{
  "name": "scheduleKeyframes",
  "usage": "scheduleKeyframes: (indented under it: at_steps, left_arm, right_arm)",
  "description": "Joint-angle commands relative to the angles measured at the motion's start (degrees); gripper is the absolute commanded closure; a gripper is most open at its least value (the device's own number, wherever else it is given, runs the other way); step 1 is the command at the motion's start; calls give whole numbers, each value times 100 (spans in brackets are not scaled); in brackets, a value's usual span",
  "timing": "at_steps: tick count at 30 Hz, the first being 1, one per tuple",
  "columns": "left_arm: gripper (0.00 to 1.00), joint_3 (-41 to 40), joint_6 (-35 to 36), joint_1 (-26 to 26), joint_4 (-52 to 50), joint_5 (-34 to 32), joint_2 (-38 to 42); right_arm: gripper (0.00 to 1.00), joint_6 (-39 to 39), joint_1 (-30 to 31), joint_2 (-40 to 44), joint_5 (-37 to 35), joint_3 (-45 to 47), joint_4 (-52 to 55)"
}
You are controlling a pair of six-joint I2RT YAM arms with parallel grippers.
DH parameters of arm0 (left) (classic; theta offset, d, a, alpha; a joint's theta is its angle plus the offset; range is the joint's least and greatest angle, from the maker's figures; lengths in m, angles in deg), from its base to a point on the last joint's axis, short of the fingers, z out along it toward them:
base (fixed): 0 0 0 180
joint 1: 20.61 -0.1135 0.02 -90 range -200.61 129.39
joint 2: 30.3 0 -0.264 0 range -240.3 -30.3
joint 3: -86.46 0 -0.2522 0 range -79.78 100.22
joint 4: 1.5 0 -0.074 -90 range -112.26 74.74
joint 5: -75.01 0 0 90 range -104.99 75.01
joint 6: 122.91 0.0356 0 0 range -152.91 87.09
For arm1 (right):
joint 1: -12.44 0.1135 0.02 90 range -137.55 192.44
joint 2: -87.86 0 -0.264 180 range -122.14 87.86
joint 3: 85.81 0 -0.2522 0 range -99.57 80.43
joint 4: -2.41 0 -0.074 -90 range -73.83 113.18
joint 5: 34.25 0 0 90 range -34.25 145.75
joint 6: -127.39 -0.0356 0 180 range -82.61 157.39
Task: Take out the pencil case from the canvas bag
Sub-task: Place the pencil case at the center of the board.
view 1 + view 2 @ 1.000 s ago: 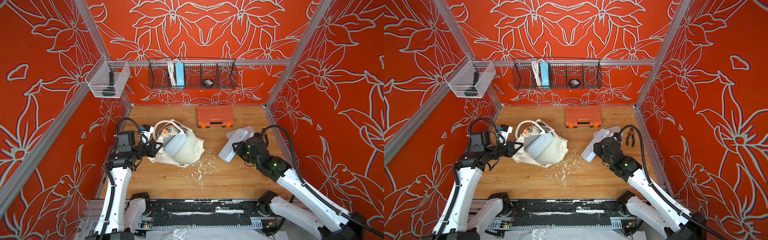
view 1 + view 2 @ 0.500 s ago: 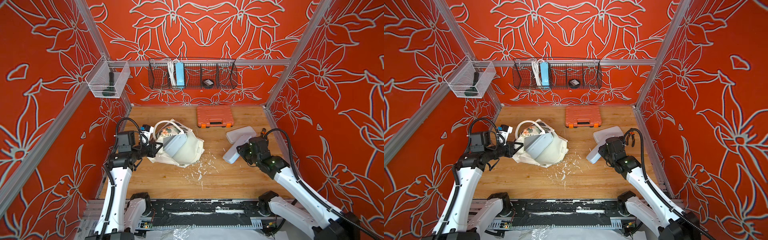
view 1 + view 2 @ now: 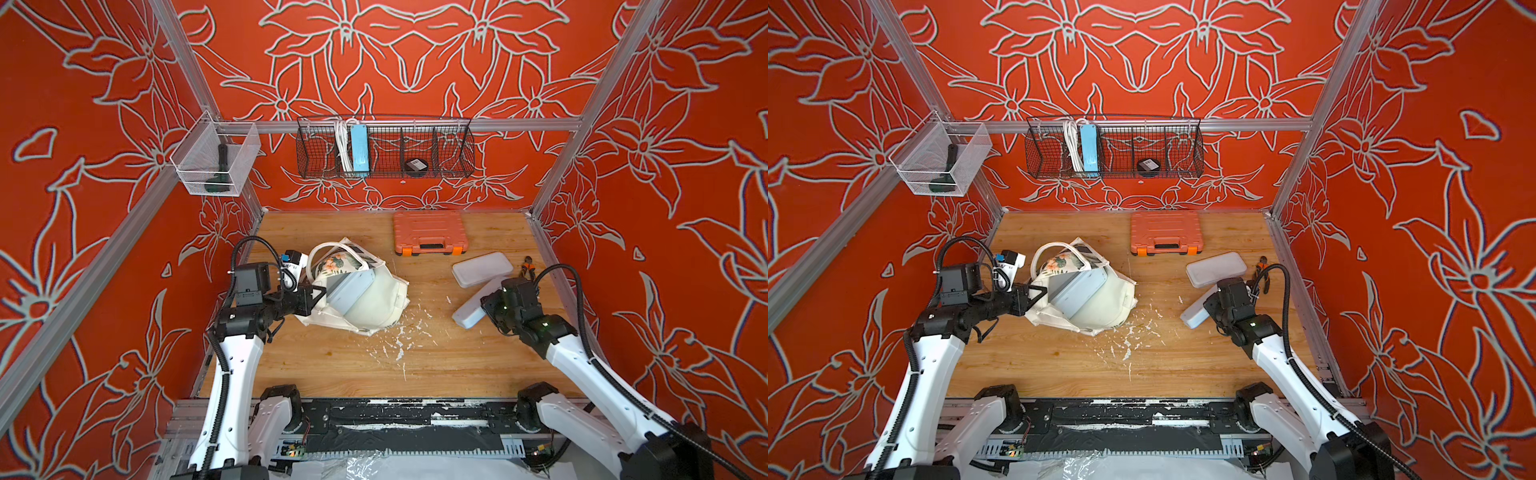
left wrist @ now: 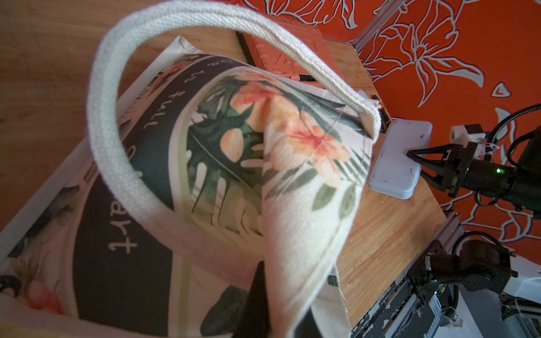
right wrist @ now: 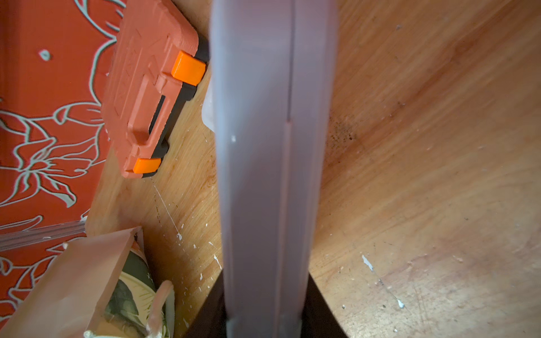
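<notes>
The pencil case (image 3: pixel 471 309) has bare wooden floor below it, so my right gripper will next lower it, turn it alongside the second white case and release it there.
The cream canvas bag (image 3: pixel 365 307) (image 3: pixel 1096 307) lies crumpled on the wooden floor at centre left, its flower print (image 4: pixel 263 140) and a looped handle (image 4: pixel 105 123) filling the left wrist view. My left gripper (image 3: pixel 318 297) (image 3: pixel 1038 297) is shut on the bag's cloth edge (image 4: pixel 287 286). A grey-blue case (image 3: pixel 349 291) sticks out of the bag's mouth. At the right, my right gripper (image 3: pixel 488 305) (image 3: pixel 1210 307) is shut on a pale grey pencil case (image 3: pixel 471 309) (image 5: pixel 269 146), held on edge and slanting down to the floor.
A second white case (image 3: pixel 482 268) lies flat just behind the held one, with pliers (image 3: pixel 528 264) beside it near the right wall. An orange tool case (image 3: pixel 430 232) sits at the back. A wire basket (image 3: pixel 384 147) and a clear bin (image 3: pixel 216 162) hang on the walls.
My right gripper has carried the pencil case away from the bag, toward the right and front and lower, uncovering the white case behind it. The left arm and bag have not moved.
</notes>
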Motion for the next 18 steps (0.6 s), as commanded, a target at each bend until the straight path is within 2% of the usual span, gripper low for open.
scheduleKeyframes:
  at_steps: [1, 6, 11, 15, 18]
  left_arm:
    - [100, -33, 12, -44, -219, 98, 69]
    - [100, -50, 13, -42, -202, 80, 78]
    - [100, -70, 13, -44, -167, 71, 95]
    - [100, -71, 13, -43, -166, 71, 104]
    - [100, -74, 13, -53, -162, 71, 104]
  right_arm:
    - [78, -182, -194, -83, 182, 124, -417]
    - [78, -265, -471, -269, 330, 246, -591]
    - [78, -837, -631, -287, 422, 703, -1021]
    - [79, -1340, -639, -150, 235, 1133, -1424]
    - [78, -1320, -660, -36, -63, 1167, -1337]
